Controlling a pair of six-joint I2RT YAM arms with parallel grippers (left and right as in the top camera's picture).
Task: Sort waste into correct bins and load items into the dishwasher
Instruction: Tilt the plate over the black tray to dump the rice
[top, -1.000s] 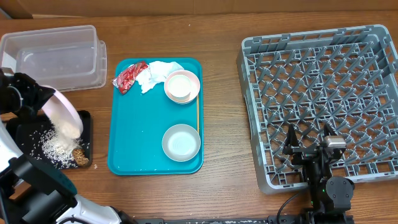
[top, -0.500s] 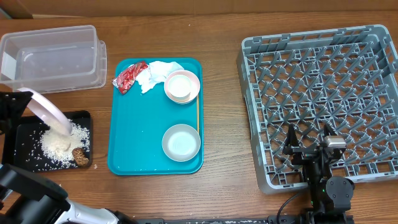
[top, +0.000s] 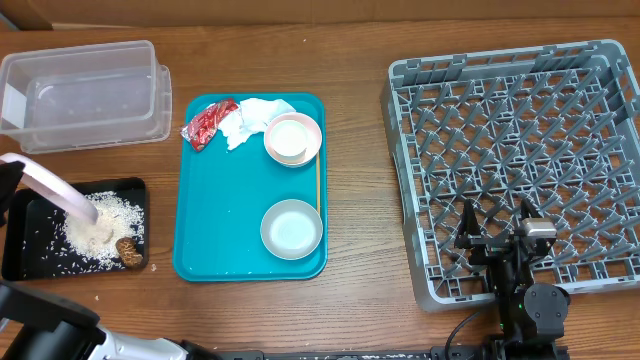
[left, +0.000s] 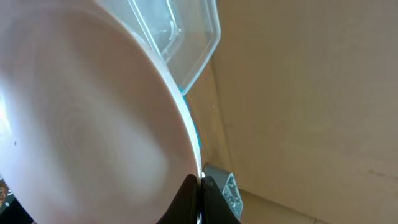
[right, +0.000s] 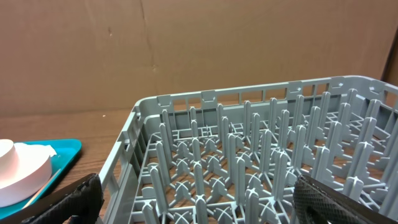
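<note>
I will move my left gripper to the right in the overhead view, level the plate (top: 55, 188) and lower it onto the teal tray's bare area, since the plate is empty.
My left gripper (left: 200, 185) is shut on the rim of the pale pink plate (top: 55, 188), which is tilted steeply over the black tray (top: 25, 262). White rice crumbs (top: 100, 225) and a brown lump (top: 127, 250) lie in that tray. The clear tub (top: 85, 90) stands behind it. On the teal tray (top: 225, 200) lie a red wrapper (top: 208, 122), a crumpled napkin (top: 255, 115), a pink bowl (top: 312, 128) holding a white cup (top: 290, 138), a grey bowl (top: 292, 228) and a wooden stick (top: 318, 185). My right gripper (top: 497, 225) is open over the front edge of the grey dish rack (top: 520, 130).
In the left wrist view the plate (left: 81, 124) fills the left half of the picture, with the tub's corner (left: 186, 43) behind it. A cardboard wall backs the table. In the right wrist view, rack pegs (right: 249, 149) stand between the open fingers.
The tilted plate has moved left and lower over the black tray, and the rice and brown lump have slid off it into the tray. The right arm has not moved.
</note>
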